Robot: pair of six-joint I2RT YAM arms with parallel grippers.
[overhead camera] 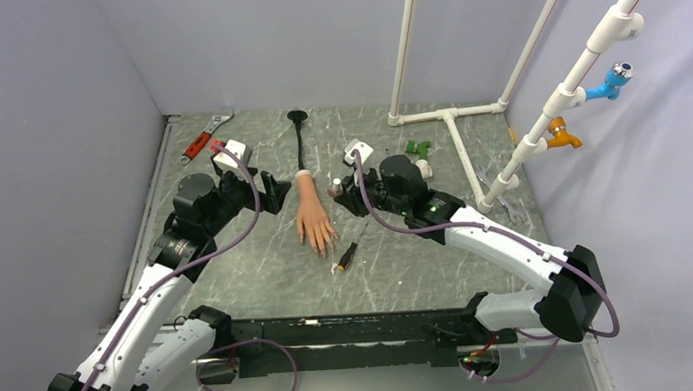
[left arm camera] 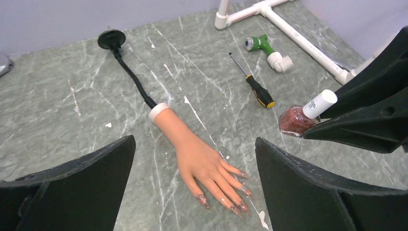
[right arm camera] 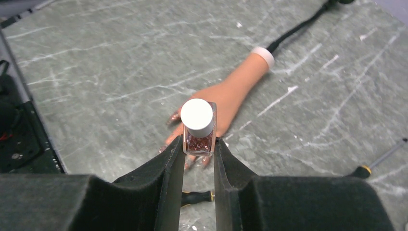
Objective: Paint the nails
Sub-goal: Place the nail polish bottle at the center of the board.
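My right gripper moves down toward the bare tabletop (right arm camera: 256, 143) beside the mannequin hand next until the bottle (right arm camera: 198, 132) stands there, then releases it, since the nails already carry polish.
A peach mannequin hand (overhead camera: 313, 218) lies palm down mid-table, its black stalk (overhead camera: 301, 145) running to the far side. The nails (left arm camera: 235, 195) carry glittery reddish polish, and in the right wrist view the bottle hides some of them. My left gripper (left arm camera: 195, 139) hangs open just left of the hand, touching nothing. My right gripper (right arm camera: 198, 142) is shut on a small polish bottle (right arm camera: 198, 132) of red glitter with a white cap, held just right of the hand (right arm camera: 226, 94). The bottle (left arm camera: 294, 120) also shows in the left wrist view.
A black-and-yellow screwdriver (overhead camera: 347, 257) lies near the fingertips, and another (left arm camera: 257, 89) lies beyond the bottle. A red-handled wrench (overhead camera: 204, 140) is at the far left. White pipe frame (overhead camera: 449, 127) and a green fitting (overhead camera: 420, 147) stand at the far right.
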